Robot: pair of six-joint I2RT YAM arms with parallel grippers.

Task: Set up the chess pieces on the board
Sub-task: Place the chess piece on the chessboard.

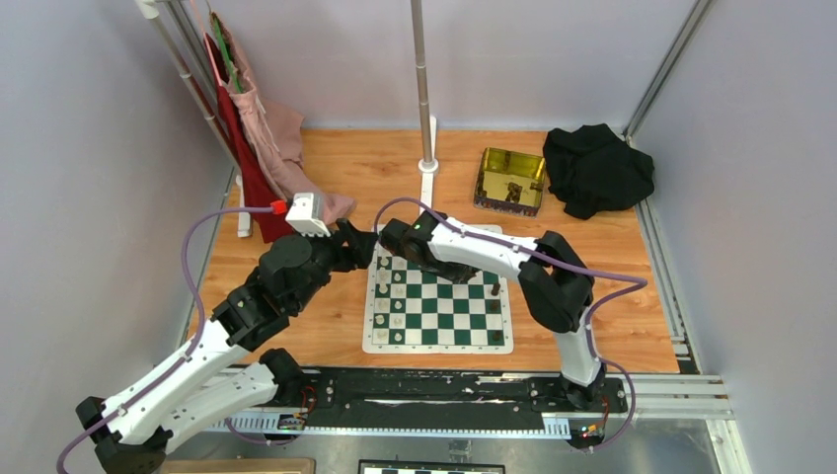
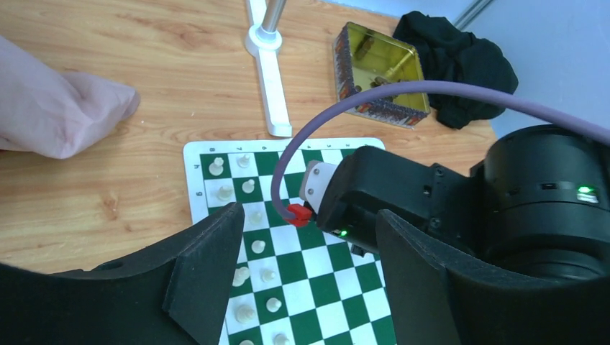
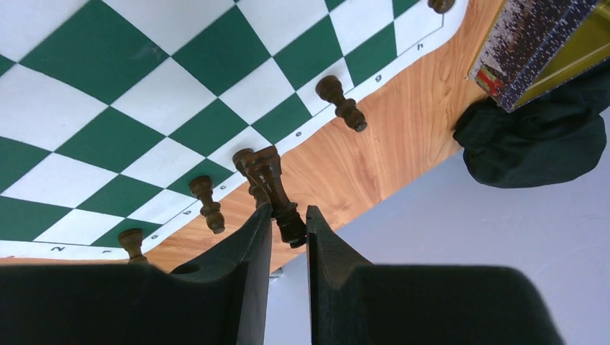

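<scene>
My right gripper lowers the held piece onto empty squares away from the board's lettered edge next, since a dark piece already stands at that edge.
The green and white board [image 1: 439, 318] lies mid-table. My right gripper [image 3: 288, 213] is shut on a dark brown chess piece [image 3: 275, 183] and holds it over the board's lettered edge row. Other dark pieces [image 3: 342, 104] stand along that edge, one [image 3: 207, 205] beside the held piece. In the top view the right gripper [image 1: 474, 272] is mostly hidden under its own forearm, and three dark pieces [image 1: 494, 292] show on the board's right edge. My left gripper [image 2: 309, 280] is open and empty above the board's far left corner [image 1: 363, 245].
Cream-white pieces [image 2: 257, 246] fill the board's two left columns. A gold tin [image 1: 511, 180] with dark pieces inside and a black cloth [image 1: 597, 168] lie at the back right. A pole on a white stand [image 1: 426, 158] and pink cloth [image 1: 281, 138] are at the back.
</scene>
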